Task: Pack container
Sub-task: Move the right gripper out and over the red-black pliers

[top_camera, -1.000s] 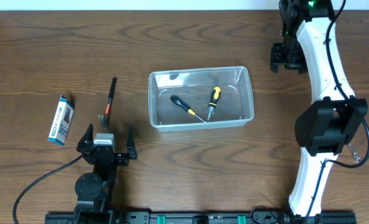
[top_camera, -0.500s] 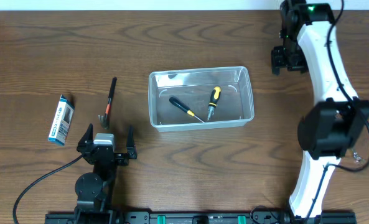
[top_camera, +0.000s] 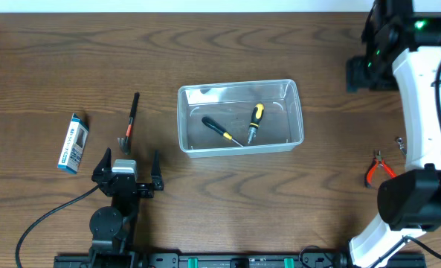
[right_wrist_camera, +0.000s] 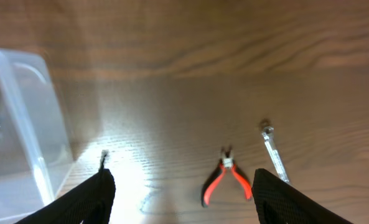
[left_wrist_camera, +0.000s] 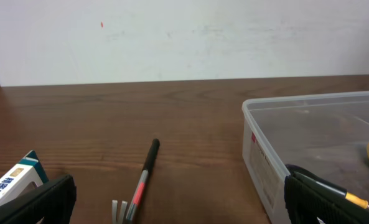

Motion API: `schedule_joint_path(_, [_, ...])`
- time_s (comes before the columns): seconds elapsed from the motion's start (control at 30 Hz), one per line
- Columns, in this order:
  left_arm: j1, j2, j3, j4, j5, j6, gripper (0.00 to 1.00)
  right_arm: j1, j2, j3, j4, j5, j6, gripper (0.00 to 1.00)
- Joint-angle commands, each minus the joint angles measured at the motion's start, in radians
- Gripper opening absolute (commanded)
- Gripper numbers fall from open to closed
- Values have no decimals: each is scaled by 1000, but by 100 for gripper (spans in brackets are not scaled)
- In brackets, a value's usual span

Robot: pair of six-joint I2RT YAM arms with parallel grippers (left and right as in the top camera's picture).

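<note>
The red pliers' handles lie spread apart, so my right gripper lowers back toward them next, turning to straddle and close on the handle nearer the container.
The clear plastic container (top_camera: pixel 239 89) stands mid-table, holding a black screwdriver (top_camera: pixel 221 129) and a yellow-and-black screwdriver (top_camera: pixel 255 121). My left gripper (top_camera: pixel 127 173) rests open near the front left, holding nothing. In the left wrist view the left gripper (left_wrist_camera: pixel 184 210) faces a black-and-red handled tool (left_wrist_camera: pixel 142 179), with the container (left_wrist_camera: pixel 277 134) to its right. My right gripper (top_camera: pixel 370 73) hovers open at the back right, away from the container. In the right wrist view the right gripper (right_wrist_camera: pixel 184 205) is over bare table, with red pliers (right_wrist_camera: pixel 226 180) lying between its fingers' lines.
A blue-and-white box (top_camera: pixel 73 142) lies at the far left, the black-and-red tool (top_camera: pixel 131 119) beside it. Red pliers (top_camera: pixel 376 170) and a silver wrench (right_wrist_camera: pixel 272 152) lie at the right, beside my right arm. The container's corner (right_wrist_camera: pixel 22 124) shows at the left of the right wrist view.
My right arm has swung right, away from the container, which uncovered the red pliers. Its jaws have spread a little wider. The left arm has not moved.
</note>
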Motion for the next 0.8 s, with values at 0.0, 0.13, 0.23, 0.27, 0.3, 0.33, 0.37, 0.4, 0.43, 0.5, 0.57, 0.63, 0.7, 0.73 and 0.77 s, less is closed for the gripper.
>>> schedule_joint_path(0.0, [6,-5,-18,-37,-9,-2,98,-10,-80,-184,64,-11,-3,72])
schedule_joint_path(0.13, [6,-5,-18,-37,-9,-2,98,-10,-176,-402,169,-10,29,73])
schedule_joint_path(0.23, [6,-5,-18,-37,-9,-2,98,-14,-228,-526,215,-10,40,73])
schedule_joint_path(0.27, [6,-5,-18,-37,-9,-2,98,-19,-239,-563,227,-9,42,73])
schedule_joint_path(0.3, [6,-5,-18,-37,-9,-2,98,-27,-243,-591,234,-8,48,73])
schedule_joint_path(0.33, [6,-5,-18,-37,-9,-2,98,-38,-243,-613,233,-3,71,73])
schedule_joint_path(0.37, [6,-5,-18,-37,-9,-2,98,-50,-243,-630,233,1,99,73])
schedule_joint_path(0.4, [6,-5,-18,-37,-9,-2,98,-67,-243,-651,235,1,129,73])
schedule_joint_path(0.43, [6,-5,-18,-37,-9,-2,98,-83,-243,-669,239,1,151,72])
schedule_joint_path(0.5, [6,-5,-18,-38,-9,-2,98,-121,-243,-706,249,-3,183,71])
schedule_joint_path(0.57, [6,-5,-18,-37,-9,-2,98,-155,-243,-742,262,-12,189,70])
schedule_joint_path(0.63, [6,-5,-18,-37,-9,-2,98,-185,-243,-774,278,-21,188,69])
schedule_joint_path(0.7, [6,-5,-18,-37,-9,-2,98,-211,-243,-802,303,-46,187,68])
schedule_joint_path(0.73, [6,-5,-18,-37,-9,-2,98,-219,-243,-812,312,-53,187,68])
schedule_joint_path(0.77, [6,-5,-18,-37,-9,-2,98,-226,-243,-822,324,-57,185,67])
